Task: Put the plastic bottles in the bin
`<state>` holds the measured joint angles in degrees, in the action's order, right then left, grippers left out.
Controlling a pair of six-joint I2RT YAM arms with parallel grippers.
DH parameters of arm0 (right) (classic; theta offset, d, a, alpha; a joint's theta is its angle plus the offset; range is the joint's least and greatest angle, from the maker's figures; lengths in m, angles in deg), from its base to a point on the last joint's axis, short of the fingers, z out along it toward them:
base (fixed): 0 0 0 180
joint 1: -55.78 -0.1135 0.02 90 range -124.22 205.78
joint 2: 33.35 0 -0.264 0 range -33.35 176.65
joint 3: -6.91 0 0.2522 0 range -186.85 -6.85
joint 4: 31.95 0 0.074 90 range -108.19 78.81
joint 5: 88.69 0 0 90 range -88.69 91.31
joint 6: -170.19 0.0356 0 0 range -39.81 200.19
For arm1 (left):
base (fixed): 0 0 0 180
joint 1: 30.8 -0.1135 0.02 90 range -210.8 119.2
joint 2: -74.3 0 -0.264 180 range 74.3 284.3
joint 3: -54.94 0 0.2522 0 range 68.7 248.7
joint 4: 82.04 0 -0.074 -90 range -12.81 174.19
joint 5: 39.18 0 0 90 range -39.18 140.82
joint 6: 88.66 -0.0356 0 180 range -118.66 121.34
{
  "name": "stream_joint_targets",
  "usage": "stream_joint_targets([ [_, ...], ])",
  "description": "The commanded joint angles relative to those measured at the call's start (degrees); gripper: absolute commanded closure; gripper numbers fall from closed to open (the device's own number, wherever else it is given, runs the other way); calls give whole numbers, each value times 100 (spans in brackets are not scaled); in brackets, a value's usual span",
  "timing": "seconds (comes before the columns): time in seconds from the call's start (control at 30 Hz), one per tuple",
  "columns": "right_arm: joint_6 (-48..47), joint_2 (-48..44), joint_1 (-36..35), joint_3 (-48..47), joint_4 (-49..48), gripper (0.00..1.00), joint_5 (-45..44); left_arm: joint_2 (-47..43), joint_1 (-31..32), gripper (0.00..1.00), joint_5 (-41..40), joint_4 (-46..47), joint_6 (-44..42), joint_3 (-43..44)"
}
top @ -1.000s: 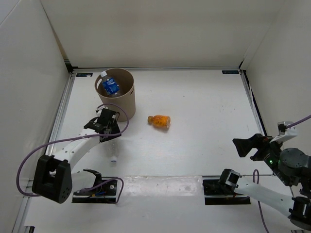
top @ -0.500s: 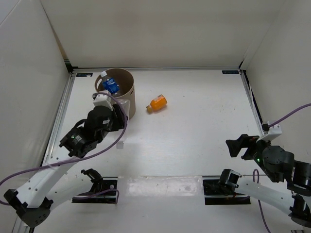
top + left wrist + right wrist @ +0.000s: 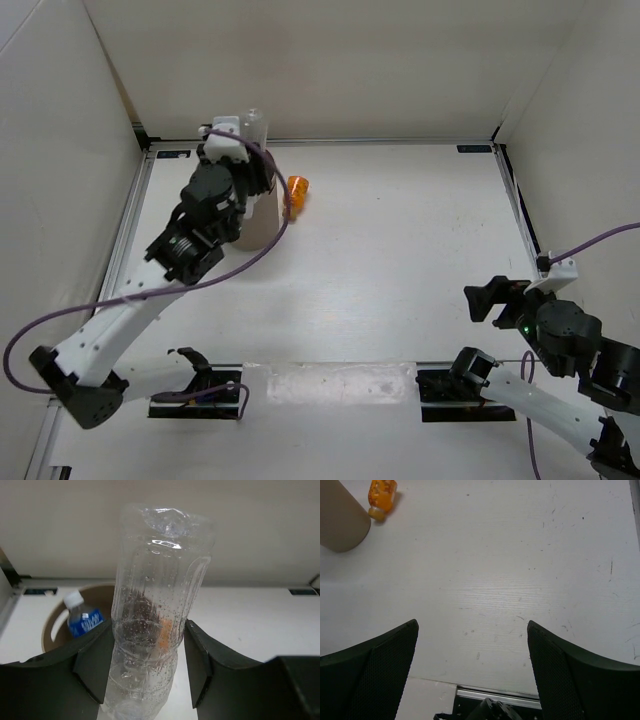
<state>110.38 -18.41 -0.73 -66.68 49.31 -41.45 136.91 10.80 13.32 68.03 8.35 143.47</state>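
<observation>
The bin's opening (image 3: 102, 614) is to the left in the left wrist view, so the left gripper next needs to move down and outward toward the blue-label bottle.
My left gripper (image 3: 147, 647) is shut on the slim clear unlabelled bottle (image 3: 155, 595) and holds it upside down. In the top view the left gripper (image 3: 248, 160) holds this bottle (image 3: 253, 125) high over the tan bin (image 3: 259, 226), whose mouth the arm hides. In the left wrist view the bin (image 3: 54, 628) is lower left, with the blue-label bottle (image 3: 83, 621) inside it. The short orange bottle (image 3: 298, 192) lies on the table just right of the bin; it also shows in the right wrist view (image 3: 382, 495). My right gripper (image 3: 488, 300) is open and empty at the near right. The pale-label bottle is out of view.
White walls enclose the table on the left, back and right. A black-edged rail (image 3: 127, 240) runs along the right side. The bin's side (image 3: 340, 525) shows at the upper left of the right wrist view.
My left arm has lifted the clear bottle from the table up and back to above the bin. The orange bottle has moved back and left to beside the bin. The right arm shifted slightly.
</observation>
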Motion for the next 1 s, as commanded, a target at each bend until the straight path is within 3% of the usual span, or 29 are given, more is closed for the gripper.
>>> stream_joint_targets([
  [0.0,-277,-79,158,24,-387,10,198,635,-301,75,-197,2068,-1234,126],
  [0.2,-339,-105,219,77,-440,10,233,1455,-908,75,-197,2889,-957,381],
  [0.37,-339,-140,219,112,-475,10,251,1561,-1400,67,57,3549,-367,-242],
  [0.47,-356,-140,228,139,-510,10,277,1631,-1585,66,243,3542,-138,-462],
  [0.6,-400,-140,237,165,-554,10,312,1798,-1708,49,330,3392,-68,-489],
  [0.7,-409,-132,254,165,-554,10,321,1869,-1735,41,348,3295,-42,-550],
  [0.73,-409,-132,263,174,-554,10,313,1869,-1743,23,348,3304,-33,-620],
  [0.8,-409,-132,281,182,-563,10,313,1904,-1752,0,313,3339,55,-734],
  [0.97,-436,-114,307,191,-598,10,330,1834,-1770,0,304,3006,117,-814],
])
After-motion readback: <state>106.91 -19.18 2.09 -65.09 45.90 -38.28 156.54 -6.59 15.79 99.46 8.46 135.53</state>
